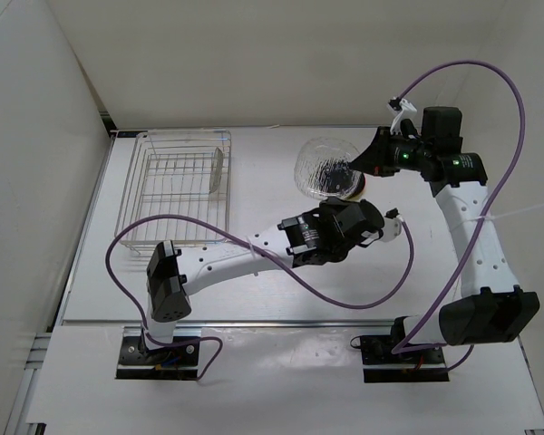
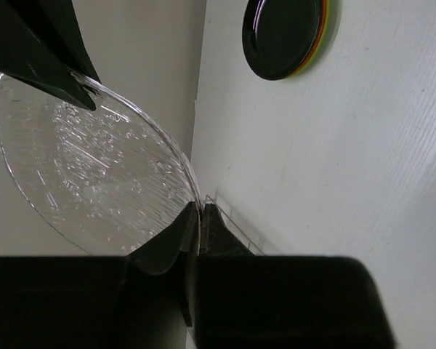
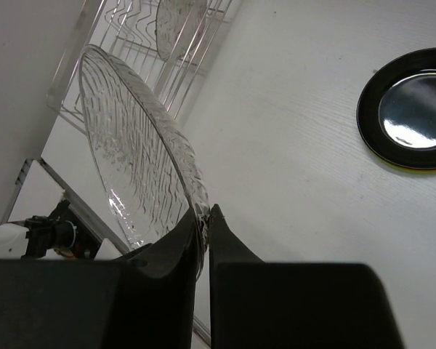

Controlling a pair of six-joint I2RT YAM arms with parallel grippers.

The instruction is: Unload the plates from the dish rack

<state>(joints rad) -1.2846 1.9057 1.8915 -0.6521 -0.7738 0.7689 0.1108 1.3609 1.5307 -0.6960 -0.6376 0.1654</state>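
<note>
My right gripper holds the clear plate and should lower to the left in the top view and let go of the plate, because bare tabletop between dish rack point(image 1: 154, 195) and stack of plates is below the gripper there.
A clear ribbed plate point(image 1: 323, 167) point(image 2: 94, 167) point(image 3: 131, 145) hangs tilted above the table, held at two edges. My left gripper point(image 1: 337, 205) point(image 2: 200, 211) is shut on its near rim. My right gripper point(image 1: 357, 164) point(image 3: 206, 214) is shut on the right rim, and its dark fingers point(image 2: 54, 58) show in the left wrist view. Below lies a stack of plates point(image 1: 352, 189) point(image 2: 283, 36) with a glossy black plate point(image 3: 410, 109) on top and red-orange and green edges under it. The dish rack point(image 1: 154, 195) point(image 3: 120, 43) stands at the left with another clear plate point(image 1: 218, 169) point(image 3: 178, 25) upright in it.
A white wall runs close along the rack's left and far sides. Purple cables point(image 1: 363, 299) loop over the table's near middle. The table's metal front edge point(image 1: 281, 322) lies just past the arm bases.
</note>
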